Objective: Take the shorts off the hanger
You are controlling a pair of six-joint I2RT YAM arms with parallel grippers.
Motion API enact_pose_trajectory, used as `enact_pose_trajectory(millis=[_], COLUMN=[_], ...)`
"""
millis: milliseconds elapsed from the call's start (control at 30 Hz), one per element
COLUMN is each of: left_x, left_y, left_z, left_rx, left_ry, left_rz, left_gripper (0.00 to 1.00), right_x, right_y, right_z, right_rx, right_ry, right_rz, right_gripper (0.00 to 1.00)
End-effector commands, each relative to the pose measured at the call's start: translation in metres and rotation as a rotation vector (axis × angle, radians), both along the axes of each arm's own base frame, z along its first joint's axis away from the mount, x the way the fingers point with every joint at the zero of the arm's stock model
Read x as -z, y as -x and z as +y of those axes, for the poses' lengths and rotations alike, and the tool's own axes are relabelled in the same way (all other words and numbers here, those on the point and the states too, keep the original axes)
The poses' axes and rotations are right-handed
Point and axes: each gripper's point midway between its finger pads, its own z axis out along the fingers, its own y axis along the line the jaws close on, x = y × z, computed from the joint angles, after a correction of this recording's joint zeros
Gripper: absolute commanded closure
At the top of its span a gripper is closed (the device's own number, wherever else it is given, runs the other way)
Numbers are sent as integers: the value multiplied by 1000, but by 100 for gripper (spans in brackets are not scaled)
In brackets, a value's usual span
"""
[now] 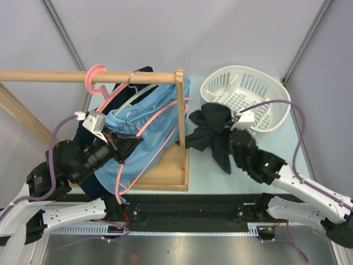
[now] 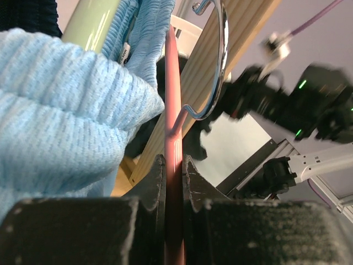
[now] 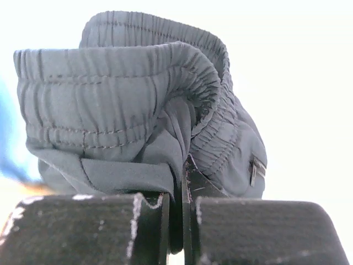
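Note:
My right gripper should go up, outward and to the right in the top view, and then let go of the shorts over the laundry basket, because the shorts are still hanging beside it.
Light sky blue shorts (image 1: 157, 113) hang on a pale green hanger (image 1: 135, 95) from the wooden rod (image 1: 49, 75); they fill the left of the left wrist view (image 2: 60, 116). A navy pair (image 1: 144, 70) shows behind them. My left gripper (image 1: 126, 148) is shut on the bar of a pink hanger (image 2: 173, 165) (image 1: 157, 118), free of shorts. My right gripper (image 1: 238, 144) is shut on dark charcoal shorts (image 1: 215, 132), held up off the table beside the basket; their elastic waistband fills the right wrist view (image 3: 127, 105).
A white plastic laundry basket (image 1: 270, 96) stands at the back right. The wooden rack's upright post (image 1: 180, 105) and base tray (image 1: 165, 171) stand between the arms. A metal hanger hook (image 2: 220, 61) shows near the pink bar.

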Motion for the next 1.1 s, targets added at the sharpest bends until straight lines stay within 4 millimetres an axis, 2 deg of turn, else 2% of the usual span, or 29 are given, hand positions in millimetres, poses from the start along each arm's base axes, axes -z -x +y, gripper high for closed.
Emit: enact_pose_trajectory(millis=[0, 33, 67, 133, 167, 233, 267, 333, 367, 433, 467, 500, 533, 600, 733, 867, 967, 1000, 1033, 1067], left_x=[-10, -11, -10, -11, -10, -11, -11, -12, -12, -13, -13, -14, -15, -14, -17, -21, -22, -22, -22, -22], left_y=[8, 9, 8, 8, 9, 9, 9, 9, 10, 10, 11, 11, 12, 13, 14, 15, 15, 16, 16, 16], left_z=[-8, -8, -8, -7, -7, -6, -5, -4, -3, 1, 1, 3, 5, 5, 4, 1, -1, -2, -3, -3], left_rx=[54, 56, 54, 53, 53, 49, 49, 48, 48, 43, 43, 43, 42, 45, 54, 67, 74, 81, 82, 81], left_ry=[56, 60, 56, 58, 56, 57, 54, 54, 55, 55, 57, 59, 66, 68, 80, 87, 84, 84, 84, 84], left_rz=[6, 6, 8, 8, 9, 10, 11, 11, 11, 10, 10, 8, 6, 7, 0, -6, -2, -2, 0, 0], left_gripper=[100, 100, 100, 100, 100, 100, 100, 100, 100, 99, 100, 100, 99, 99, 100, 100, 100, 100, 100, 100], right_x=[-108, -122, -145, -171, -193, -212, -233, -243, -247, -257, -254, -255, -256, -248, -217, -159, -122, -113, -102, -92], right_y=[-28, -36, -42, -52, -57, -63, -65, -76, -82, -97, -102, -108, -117, -126, -146, -161, -164, -164, -160, -159], right_z=[-29, -41, -43, -61, -67, -75, -92, -100, -117, -125, -130, -146, -147, -156, -167, -161, -164, -164, -164, -164], right_rx=[57, 83, 90, 126, 143, 154, 196, 208, 253, 257, 267, 304, 303, 335, 394, 382, 397, 399, 407, 409], right_ry=[-115, -123, -144, -151, -171, -182, -201, -200, -195, -200, -199, -191, -186, -150, -102, -86, -65, -59, -58, -58], right_rz=[-199, -220, -250, -294, -328, -360, -404, -422, -431, -427, -402, -395, -383, -346, -253, -73, 46, 77, 116, 141], right_gripper=[100, 100, 100, 100, 100, 100, 100, 100, 100, 100, 100, 100, 100, 100, 100, 94, 93, 90, 78, 31])
